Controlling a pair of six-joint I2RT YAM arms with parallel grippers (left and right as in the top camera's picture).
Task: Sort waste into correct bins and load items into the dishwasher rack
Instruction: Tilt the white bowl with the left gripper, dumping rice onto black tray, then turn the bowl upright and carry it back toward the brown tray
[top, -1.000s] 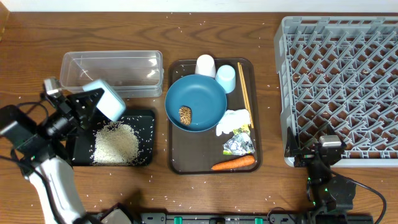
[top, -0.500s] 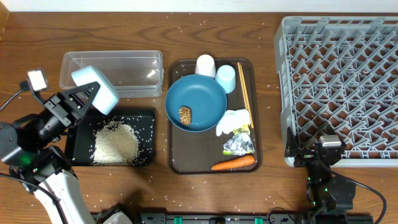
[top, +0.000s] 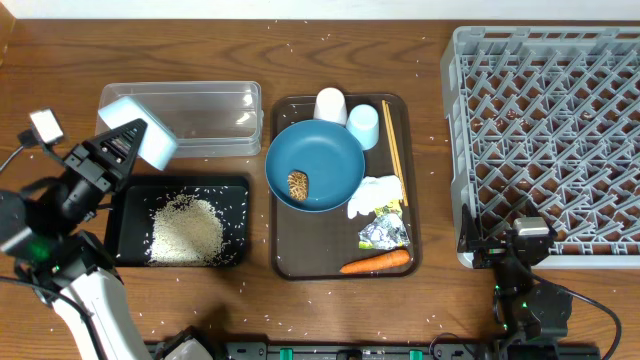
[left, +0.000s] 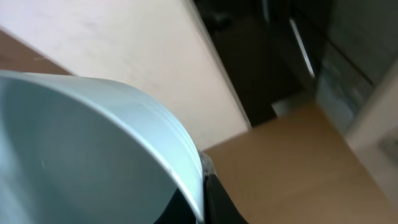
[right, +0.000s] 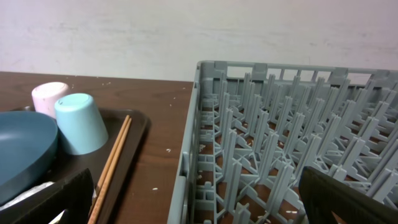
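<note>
My left gripper swings back toward the carrot (top: 375, 262) next, levels the tilted bowl and brings it down. It then releases the bowl on the serving tray's near corner (top: 308, 248), which is bare.
My left gripper (top: 118, 152) is shut on the rim of the pale blue-white bowl (top: 140, 140), tilted above the left end of the clear tub (top: 190, 112); the bowl fills the lower left of the left wrist view (left: 93, 155). White rice (top: 185, 228) lies in the black tray (top: 238, 185). The dark-blue plate (top: 325, 160) holds a brown lump (top: 298, 184). Around it are the white cup (top: 330, 104), light-blue cup (top: 363, 125), chopsticks (top: 393, 150), tissue (top: 377, 193), foil (top: 384, 233) and carrot (top: 375, 262). My right gripper (right: 199, 199) is open and empty beside the grey rack (top: 545, 140).
The plate, cups and waste sit on a brown serving tray (top: 282, 255) in the middle. Loose rice grains are scattered over the wooden table. The rack's near left corner (right: 205, 124) stands right in front of the right gripper.
My left gripper has lifted the bowl up and to the left, from above the black tray's back edge to above the clear tub's left end. The right arm has not moved.
</note>
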